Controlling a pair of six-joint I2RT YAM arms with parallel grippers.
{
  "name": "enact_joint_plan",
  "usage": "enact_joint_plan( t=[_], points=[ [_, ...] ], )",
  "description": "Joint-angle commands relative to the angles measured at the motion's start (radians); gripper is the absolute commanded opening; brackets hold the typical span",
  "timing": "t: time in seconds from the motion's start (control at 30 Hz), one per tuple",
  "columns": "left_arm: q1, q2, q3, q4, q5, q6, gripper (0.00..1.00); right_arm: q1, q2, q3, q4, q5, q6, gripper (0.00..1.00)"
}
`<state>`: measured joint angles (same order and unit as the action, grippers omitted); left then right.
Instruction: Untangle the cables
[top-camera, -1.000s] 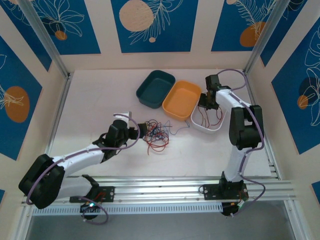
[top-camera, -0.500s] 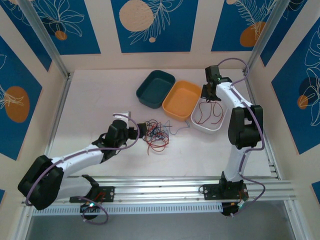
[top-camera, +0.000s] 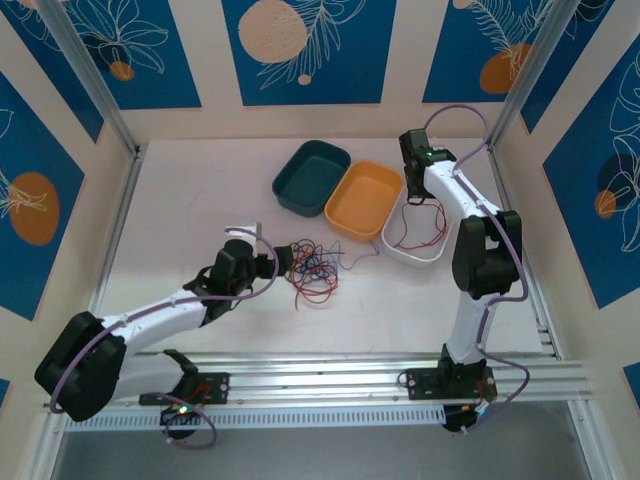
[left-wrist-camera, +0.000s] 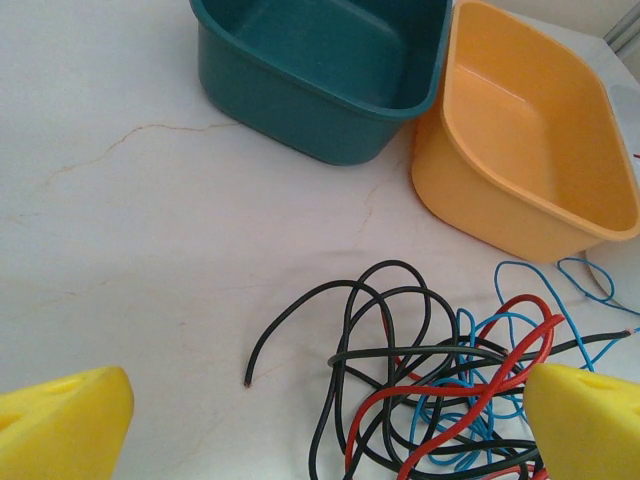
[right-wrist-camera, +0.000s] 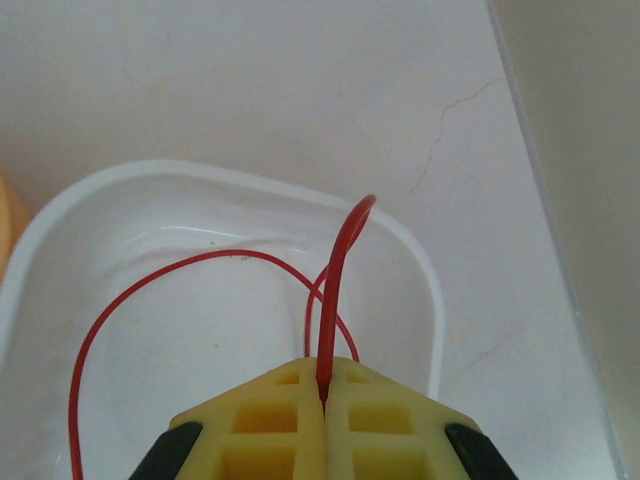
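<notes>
The red cable's loops already droop on the orange bin's side of the white tray, so next my right gripper will shift there and release the cable inside.
The cables (top-camera: 312, 268) lie in a loose tangle of black, red and blue wire (left-wrist-camera: 464, 389) on the white table, near the middle. My left gripper (top-camera: 283, 261) rests just left of the tangle. Its yellow fingers (left-wrist-camera: 62, 432) stand wide open on either side of it, holding nothing. My right gripper (top-camera: 413, 190) hangs over the far end of a white tray (top-camera: 392, 245) and is shut on a red cable (right-wrist-camera: 336, 285). That cable (top-camera: 437, 236) droops in loops into the tray (right-wrist-camera: 432, 285).
A teal bin (top-camera: 310, 178) and an orange bin (top-camera: 365, 200) stand side by side behind the tangle, left of the white tray. In the left wrist view the teal bin (left-wrist-camera: 320, 60) and the orange bin (left-wrist-camera: 520, 150) are both bare inside. An aluminium rail (top-camera: 520, 260) runs along the table's right edge.
My right gripper has moved toward the far wall with the red cable pinched in it, drawing the cable up over the white tray. The left arm and the tangle have stayed still.
</notes>
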<state>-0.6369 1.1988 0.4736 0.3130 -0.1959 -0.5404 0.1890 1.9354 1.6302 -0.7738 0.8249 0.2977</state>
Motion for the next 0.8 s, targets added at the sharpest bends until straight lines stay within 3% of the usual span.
enact_joint_plan(
  t=[0.0,0.2,0.37,0.77],
  points=[
    [0.01,-0.013,-0.003,-0.003,-0.012,0.01,1.0,0.022,0.039,0.02,-0.022,0.053,-0.018,0.0],
    [0.01,-0.027,-0.009,-0.011,-0.018,0.01,1.0,0.063,0.089,0.022,-0.031,0.024,0.016,0.0],
    [0.01,-0.034,-0.01,-0.017,-0.023,0.014,1.0,0.088,0.119,0.013,-0.038,0.017,0.042,0.06],
    [0.01,-0.04,-0.01,-0.017,-0.016,0.019,1.0,0.106,-0.036,-0.082,-0.044,-0.041,0.102,0.43]
  ],
)
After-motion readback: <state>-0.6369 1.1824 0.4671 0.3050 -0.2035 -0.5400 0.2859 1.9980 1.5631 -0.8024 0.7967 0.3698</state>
